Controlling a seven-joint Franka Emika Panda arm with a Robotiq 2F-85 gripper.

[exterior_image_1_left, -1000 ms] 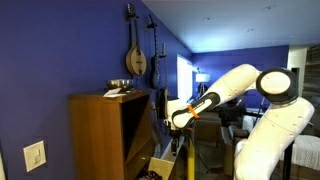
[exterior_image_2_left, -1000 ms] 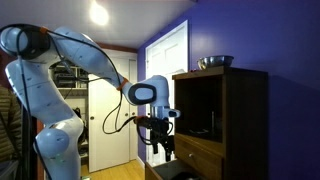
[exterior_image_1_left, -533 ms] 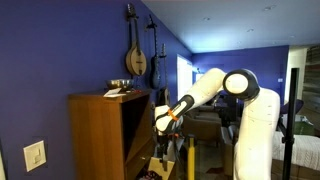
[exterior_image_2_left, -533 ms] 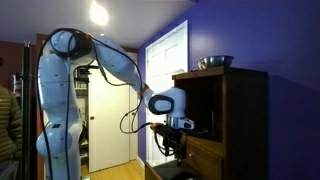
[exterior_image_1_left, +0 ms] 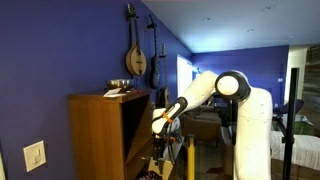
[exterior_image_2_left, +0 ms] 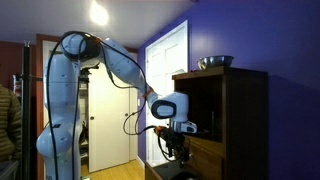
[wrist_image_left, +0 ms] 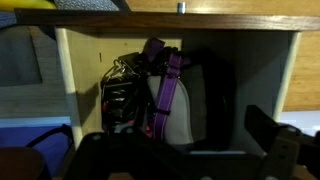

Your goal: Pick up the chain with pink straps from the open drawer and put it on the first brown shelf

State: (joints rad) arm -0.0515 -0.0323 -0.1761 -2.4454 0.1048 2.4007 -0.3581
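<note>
My gripper is to drop down into the open drawer [wrist_image_left: 66, 80] next, turning as it goes onto the strap, since the long pink-purple strap [wrist_image_left: 166, 96] lies uncovered beside the tangled black chain.
In the wrist view a shiny black chain [wrist_image_left: 124, 92] with pink-purple straps [wrist_image_left: 167, 88] lies in the pale wooden drawer [wrist_image_left: 66, 80]. My gripper [wrist_image_left: 190, 145] hangs over it, with its dark fingers spread wide and nothing between them. In both exterior views the gripper [exterior_image_1_left: 158, 128] [exterior_image_2_left: 178, 146] is at the cabinet's front [exterior_image_2_left: 205, 156], just above the open drawer [exterior_image_1_left: 152, 164]. The first brown shelf [exterior_image_2_left: 204, 135] floors the dark open compartment [exterior_image_1_left: 136, 118] above the drawer. The chain shows at the bottom of the first exterior view.
A metal bowl [exterior_image_2_left: 215, 62] [exterior_image_1_left: 119, 85] and flat items sit on the cabinet top. String instruments [exterior_image_1_left: 136, 55] hang on the blue wall. A white door [exterior_image_2_left: 165, 75] stands behind the arm. A person [exterior_image_2_left: 8, 125] stands at the frame edge.
The arm has swung in toward the cabinet and lowered, bringing the gripper from out in front of it to just above the open drawer.
</note>
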